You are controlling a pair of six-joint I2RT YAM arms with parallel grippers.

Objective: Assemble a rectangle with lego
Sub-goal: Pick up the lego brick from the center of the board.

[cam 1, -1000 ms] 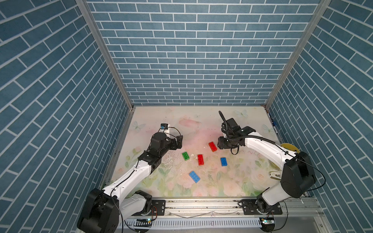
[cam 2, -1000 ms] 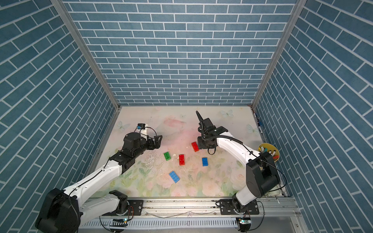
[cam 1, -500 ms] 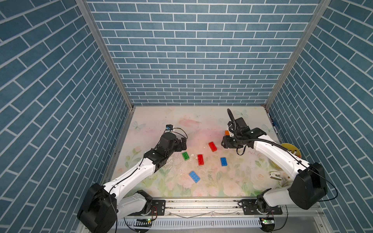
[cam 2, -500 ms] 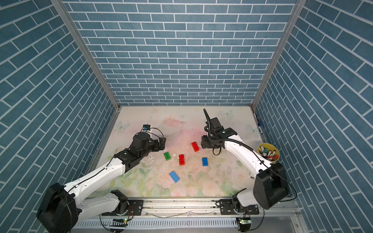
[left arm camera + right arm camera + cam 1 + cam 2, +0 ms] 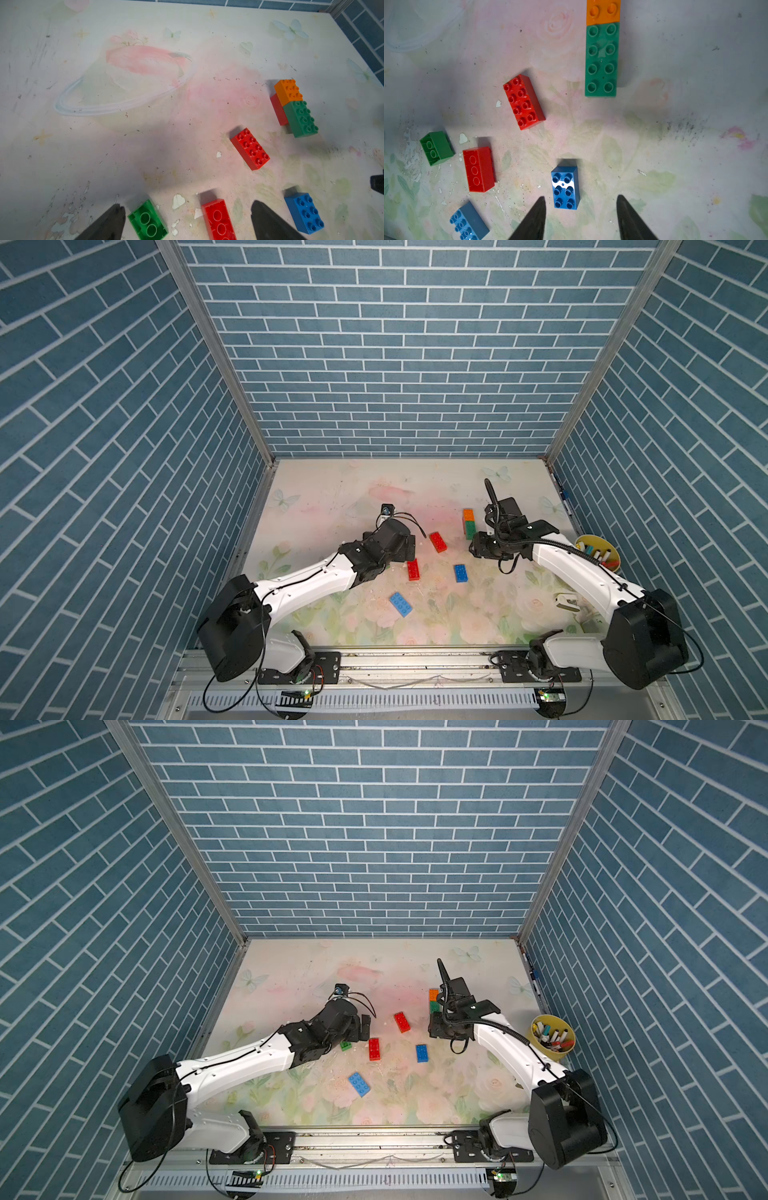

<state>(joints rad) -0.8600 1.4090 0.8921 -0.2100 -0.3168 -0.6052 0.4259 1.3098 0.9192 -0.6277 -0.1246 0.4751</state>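
The upturned red brick (image 5: 218,220) is between my fingers too, so my left gripper should next move away from it and down to close on the sides of the small green brick.
An orange lego brick (image 5: 468,514) and a green one (image 5: 470,528) sit joined end to end on a red one (image 5: 278,110), right of centre. Loose lego bricks lie nearby: a studded red (image 5: 438,541), an upturned red (image 5: 413,569), a blue (image 5: 460,573), a light blue (image 5: 401,604) and a small upturned green (image 5: 345,1045). My left gripper (image 5: 188,204) is open wide, and its fingers straddle the small green brick (image 5: 148,220) and the upturned red brick (image 5: 218,220). My right gripper (image 5: 581,197) is open and holds nothing. The blue brick (image 5: 565,187) lies just ahead of one fingertip.
A yellow cup of markers (image 5: 550,1033) stands at the table's right edge, behind my right arm. A small white object (image 5: 567,601) lies near the front right. Blue brick-pattern walls close in three sides. White flecks of chipped surface (image 5: 178,200) lie around the green brick.
My left gripper has moved right, over the small green and upturned red bricks. My right gripper has drawn back to the right and nearer, uncovering the orange and green stack.
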